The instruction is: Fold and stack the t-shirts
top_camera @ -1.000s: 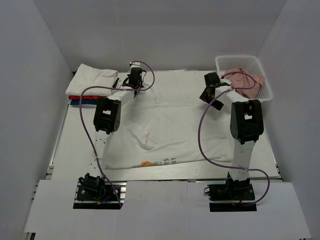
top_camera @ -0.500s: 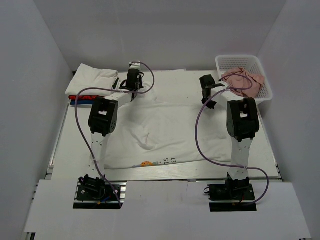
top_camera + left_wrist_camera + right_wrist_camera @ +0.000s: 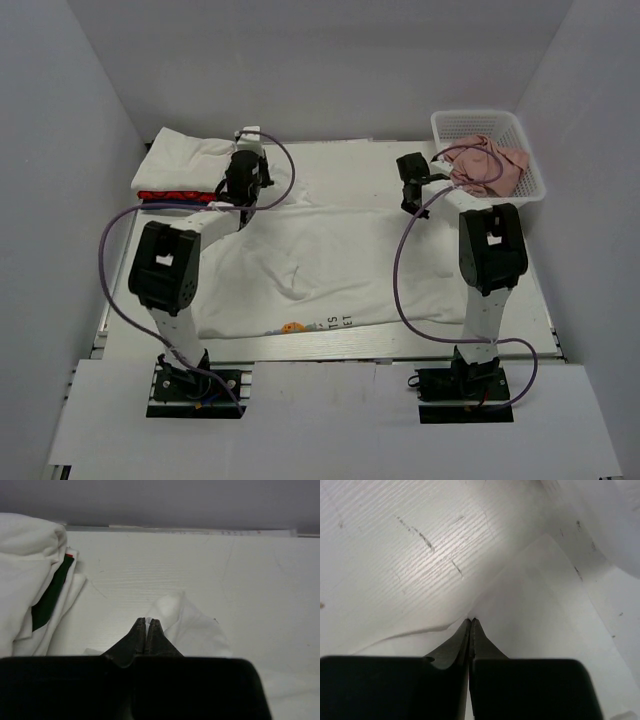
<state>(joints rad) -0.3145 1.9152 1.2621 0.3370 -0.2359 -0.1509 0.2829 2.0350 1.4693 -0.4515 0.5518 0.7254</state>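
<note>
My left gripper should carry the held corner back over the shirt and let it go beside the orange print, because the shirt is still spread out.
A large white t-shirt (image 3: 330,265) lies spread on the table, its multicoloured print and dark lettering (image 3: 312,325) at the near edge. My left gripper (image 3: 244,196) (image 3: 148,621) is shut on the shirt's far left corner, and a sliver of white cloth (image 3: 192,630) shows between the fingertips. My right gripper (image 3: 408,205) (image 3: 471,620) is shut on the shirt's far right edge, where the cloth (image 3: 535,610) peaks up at the tips. A folded white t-shirt (image 3: 185,158) (image 3: 25,580) tops a stack at the far left, with a red one (image 3: 175,196) under it.
A white basket (image 3: 530,150) holding pink cloth (image 3: 487,165) stands at the far right, just beyond the right arm. White walls close in the table on three sides. Purple cables loop off both arms.
The right gripper went from open to shut at the shirt's far edge. The left arm rose, carrying its held corner up.
</note>
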